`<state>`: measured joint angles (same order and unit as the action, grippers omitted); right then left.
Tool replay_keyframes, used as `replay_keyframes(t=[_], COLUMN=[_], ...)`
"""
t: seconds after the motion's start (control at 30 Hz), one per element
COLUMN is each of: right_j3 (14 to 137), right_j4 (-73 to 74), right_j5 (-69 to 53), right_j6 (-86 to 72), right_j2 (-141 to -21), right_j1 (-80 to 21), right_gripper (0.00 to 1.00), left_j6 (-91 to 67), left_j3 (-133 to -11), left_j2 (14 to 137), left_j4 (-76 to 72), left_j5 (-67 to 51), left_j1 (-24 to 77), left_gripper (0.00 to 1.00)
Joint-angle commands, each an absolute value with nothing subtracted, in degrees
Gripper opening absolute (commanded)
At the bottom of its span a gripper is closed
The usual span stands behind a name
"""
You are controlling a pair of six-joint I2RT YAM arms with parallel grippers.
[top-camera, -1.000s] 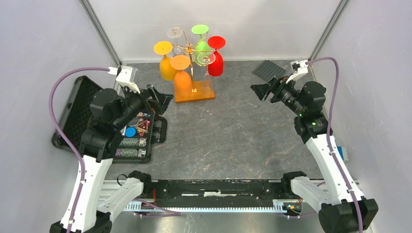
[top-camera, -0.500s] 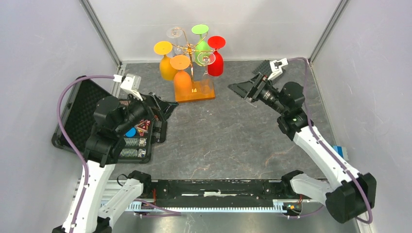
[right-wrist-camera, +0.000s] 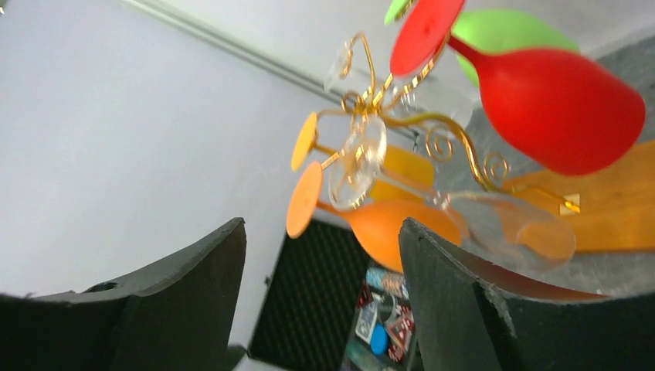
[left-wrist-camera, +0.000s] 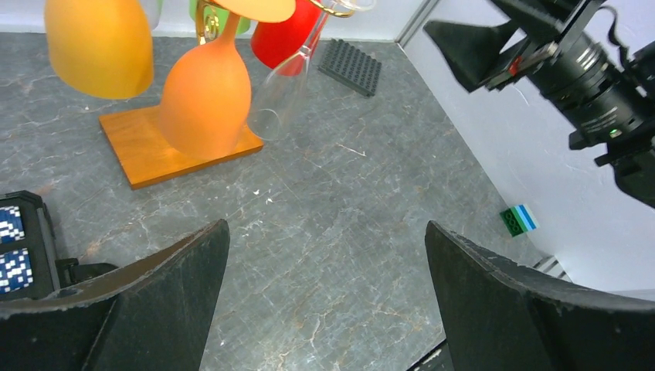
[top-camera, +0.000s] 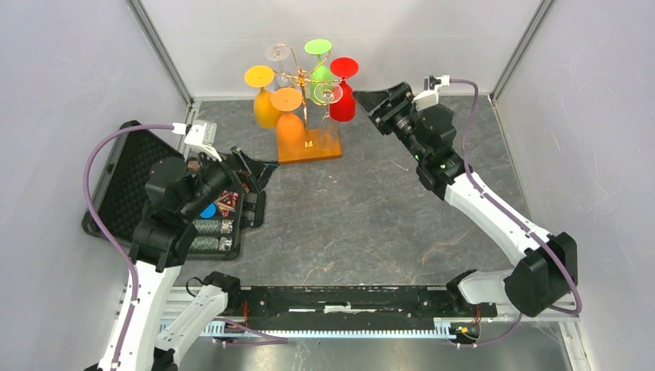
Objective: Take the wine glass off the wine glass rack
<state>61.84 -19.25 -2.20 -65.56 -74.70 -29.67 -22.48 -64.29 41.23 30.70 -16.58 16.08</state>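
Note:
My right gripper goes left in the top view onto the edge of the near clear glass's foot next, since the foot lies beyond my fingers.
The wine glass rack [top-camera: 303, 77], thin gold wire on an orange-brown wooden base [top-camera: 310, 147], stands at the back centre. Yellow [top-camera: 265, 110], orange [top-camera: 290, 130], green [top-camera: 320, 73], red [top-camera: 344, 100] and clear [top-camera: 330, 116] wine glasses hang upside down from it. My right gripper [top-camera: 371, 99] is open and empty, just right of the red glass, not touching. Its wrist view shows the red glass [right-wrist-camera: 560, 104], a clear glass [right-wrist-camera: 510, 220] and the gold arms [right-wrist-camera: 432, 131] beyond the fingers. My left gripper [top-camera: 259, 164] is open and empty, left of the base [left-wrist-camera: 147, 151].
An open black case [top-camera: 127, 178] with chips and cards [top-camera: 212, 216] lies under the left arm. A dark grey studded plate [left-wrist-camera: 351, 66] lies right of the rack. A green-blue brick [left-wrist-camera: 517, 220] sits by the right wall. White walls enclose the table.
My right arm has swung left and towards the back, bringing its open gripper from the right side up beside the red glass. My left arm has shifted only slightly.

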Motion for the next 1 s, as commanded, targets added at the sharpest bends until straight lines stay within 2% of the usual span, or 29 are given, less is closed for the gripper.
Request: replay_keyframes(t=[0.0, 0.3, 0.43, 0.8, 0.97], right_j3=[71.4, 89.2, 89.1, 84.7, 85.8], right_j4=[-14.1, -0.8, -1.9, -4.8, -2.1], right_j5=[4.9, 6.0, 4.7, 3.0, 3.1], right_j6=[-68.1, -64.8, -64.6, -62.2, -61.8], right_j2=[-79.2, -92.2, -94.3, -92.4, -92.3], right_j1=[-29.8, -30.0, -30.3, -30.6, -30.5], right_gripper=[0.78, 0.73, 0.67, 0.63, 0.55], left_j6=[-22.1, -20.6, -19.8, -21.0, -22.6], left_j3=[-65.9, -66.3, -66.0, -64.9, -65.6], left_j2=[41.2, 41.5, 41.8, 43.4, 43.6], left_j4=[30.5, 31.3, 31.8, 32.6, 32.5], left_j5=[-13.3, -9.6, -10.0, -9.8, -9.6], left_j1=[15.8, 15.8, 15.8, 15.8, 15.8], left_gripper=[1.0, 1.0, 1.0, 1.0, 1.0])
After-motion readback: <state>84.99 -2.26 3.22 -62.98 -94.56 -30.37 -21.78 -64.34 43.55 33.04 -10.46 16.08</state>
